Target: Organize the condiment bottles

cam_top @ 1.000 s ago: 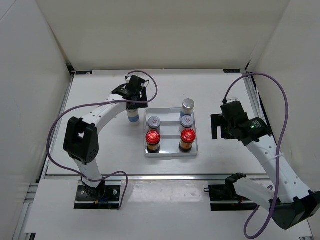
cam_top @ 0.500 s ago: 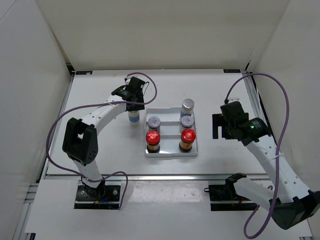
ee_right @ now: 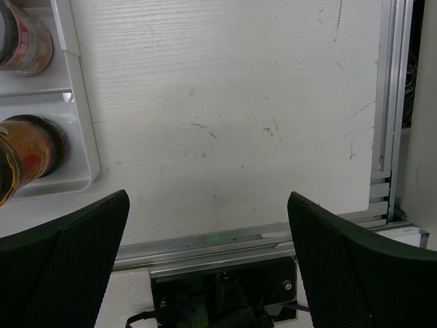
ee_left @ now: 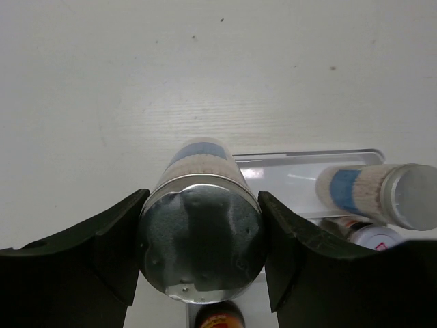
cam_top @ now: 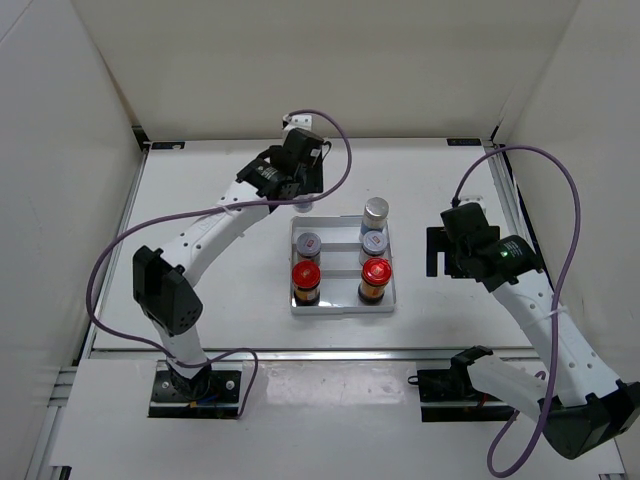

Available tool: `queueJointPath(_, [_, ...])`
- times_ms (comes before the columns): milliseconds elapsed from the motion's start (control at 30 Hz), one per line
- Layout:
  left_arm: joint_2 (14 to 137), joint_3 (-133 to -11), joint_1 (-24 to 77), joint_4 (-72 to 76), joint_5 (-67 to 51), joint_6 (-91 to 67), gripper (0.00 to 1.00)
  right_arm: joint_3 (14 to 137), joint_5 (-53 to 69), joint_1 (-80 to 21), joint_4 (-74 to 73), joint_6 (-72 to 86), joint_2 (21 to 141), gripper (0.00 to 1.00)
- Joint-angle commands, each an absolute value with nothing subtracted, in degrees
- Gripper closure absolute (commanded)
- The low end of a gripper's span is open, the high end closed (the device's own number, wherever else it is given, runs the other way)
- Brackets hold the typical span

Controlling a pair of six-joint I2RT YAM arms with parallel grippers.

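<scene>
The tray's far corner (cam_top: 311,228) is empty, so my left gripper lowers toward it next, by the other blue-labelled bottle.
My left gripper (cam_top: 298,193) is shut on a tall blue-labelled condiment bottle (cam_top: 302,209), held above the back left corner of the white tray (cam_top: 343,306). In the left wrist view both fingers (ee_left: 102,253) press the sides of its silver cap (ee_left: 201,242). In the tray stand another blue-labelled bottle (cam_top: 375,210), two short silver-capped jars (cam_top: 308,244) (cam_top: 374,243) and two red-capped jars (cam_top: 305,275) (cam_top: 376,271). My right gripper (cam_top: 437,252) hangs open and empty to the right of the tray.
White walls enclose the table on three sides. A metal rail (ee_right: 382,102) runs along the table's right edge. The right wrist view shows the tray's right rim (ee_right: 76,102) and a red-capped jar's brown side (ee_right: 24,154).
The left gripper has shut on the blue-labelled bottle and carried it up and to the right, from left of the tray to its back left corner. The right arm has not moved.
</scene>
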State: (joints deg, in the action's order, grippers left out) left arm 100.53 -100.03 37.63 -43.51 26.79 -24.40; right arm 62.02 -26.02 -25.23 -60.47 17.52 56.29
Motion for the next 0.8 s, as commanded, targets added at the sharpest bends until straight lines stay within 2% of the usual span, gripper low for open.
queueJointPath(0, [101.42,-104.23,38.94,-41.84,28.48,-23.55,0.89,61.96,-27.51,-25.05,-61.08,18.28,55.63,0.00])
queueJointPath(333, [105.56,-102.13,39.46,-41.84,23.91,-26.10,0.89,59.33,-29.18,-25.05,-59.85,18.81,52.74,0.00])
queueJointPath(433, [106.25,-100.72,39.46,-41.84,23.30,-26.72,0.85,58.54,-29.18,-25.05,-59.24,18.81,51.33,0.00])
queueJointPath(767, [109.86,-98.00,38.06,-41.84,19.86,-29.71,0.82,55.20,-29.27,-25.58,-56.78,19.07,48.69,0.00])
